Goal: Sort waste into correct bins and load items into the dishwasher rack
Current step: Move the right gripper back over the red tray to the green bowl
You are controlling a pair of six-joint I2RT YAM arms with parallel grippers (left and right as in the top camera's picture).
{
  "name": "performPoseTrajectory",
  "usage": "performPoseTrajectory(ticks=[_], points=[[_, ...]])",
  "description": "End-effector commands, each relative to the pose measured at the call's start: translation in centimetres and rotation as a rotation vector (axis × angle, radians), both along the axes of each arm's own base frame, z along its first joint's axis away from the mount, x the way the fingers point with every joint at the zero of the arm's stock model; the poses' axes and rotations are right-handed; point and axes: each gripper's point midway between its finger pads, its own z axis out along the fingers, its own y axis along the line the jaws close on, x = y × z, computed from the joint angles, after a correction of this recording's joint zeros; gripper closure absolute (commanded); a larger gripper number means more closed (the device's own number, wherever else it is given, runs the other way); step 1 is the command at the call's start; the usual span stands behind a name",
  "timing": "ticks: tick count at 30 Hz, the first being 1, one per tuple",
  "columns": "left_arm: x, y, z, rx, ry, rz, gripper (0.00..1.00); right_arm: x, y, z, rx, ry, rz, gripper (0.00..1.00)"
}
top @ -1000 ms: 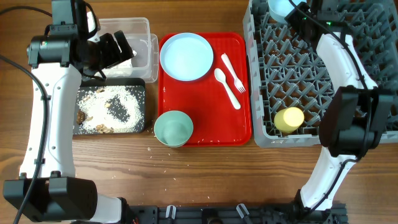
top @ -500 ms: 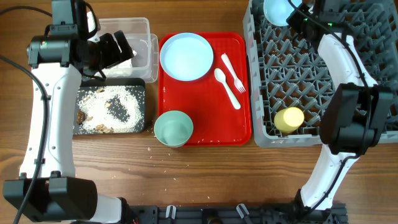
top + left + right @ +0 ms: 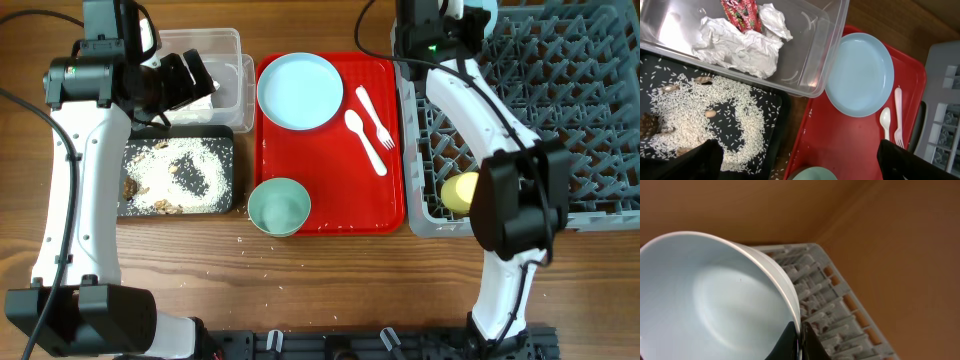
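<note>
I will next lower the bowl onto the rack's wires with my right gripper and then let go of the bowl's rim, because the grey rack's empty far corner is below, by the red tray (image 3: 330, 200).
My right gripper (image 3: 801, 330) is shut on the rim of a pale blue-green bowl (image 3: 715, 295), held tilted over the far left corner of the grey dishwasher rack (image 3: 560, 100). A yellow cup (image 3: 465, 190) lies in the rack's near left corner. My left gripper (image 3: 800, 167) is open and empty above the clear tub (image 3: 228, 60) and the black tray (image 3: 222, 145). The tub holds crumpled napkins (image 3: 740, 45) and a red wrapper (image 3: 742, 12). Rice and brown scraps (image 3: 715, 115) lie in the black tray. The plate (image 3: 300, 90), the second bowl (image 3: 279, 205), the fork (image 3: 375, 115) and the spoon (image 3: 365, 140) rest on the red tray (image 3: 330, 200).
A few rice grains (image 3: 255, 240) are scattered on the wooden table in front of the black tray. The right arm (image 3: 500, 110) stretches across the rack's left side.
My right arm has lifted the bowl up at the rack's far left corner. The left arm has not moved.
</note>
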Motion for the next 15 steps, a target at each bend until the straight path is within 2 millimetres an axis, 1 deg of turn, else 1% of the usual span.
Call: performPoseTrajectory(ticks=[1, 6, 8, 12, 13, 14, 15], points=[[0.1, 0.3, 0.6, 0.006, -0.017, 0.014, 0.00, 0.0, -0.6, -1.0, -0.078, 0.061, -0.033, 0.96], [0.1, 0.3, 0.6, 0.006, -0.017, 0.014, 0.00, 1.3, 1.1, -2.9, 0.002, 0.111, 0.096, 0.96], [0.1, 0.3, 0.6, 0.006, -0.017, 0.014, 0.00, 1.4, 2.0, -3.6, 0.020, 0.141, 0.137, 0.96], [0.1, 0.3, 0.6, 0.006, -0.017, 0.014, 0.00, 1.2, 2.0, -4.2, 0.010, 0.163, 0.133, 0.96], [0.1, 0.3, 0.6, 0.006, -0.017, 0.014, 0.00, 0.8, 1.3, -3.9, -0.026, 0.156, 0.084, 0.96], [0.1, 0.3, 0.6, 0.006, -0.017, 0.014, 0.00, 0.3, 0.6, -2.9, -0.077, 0.133, 0.023, 0.96], [0.1, 0.3, 0.6, 0.006, -0.017, 0.014, 0.00, 0.4, 0.4, -2.1, -0.118, 0.141, 0.016, 0.96]])
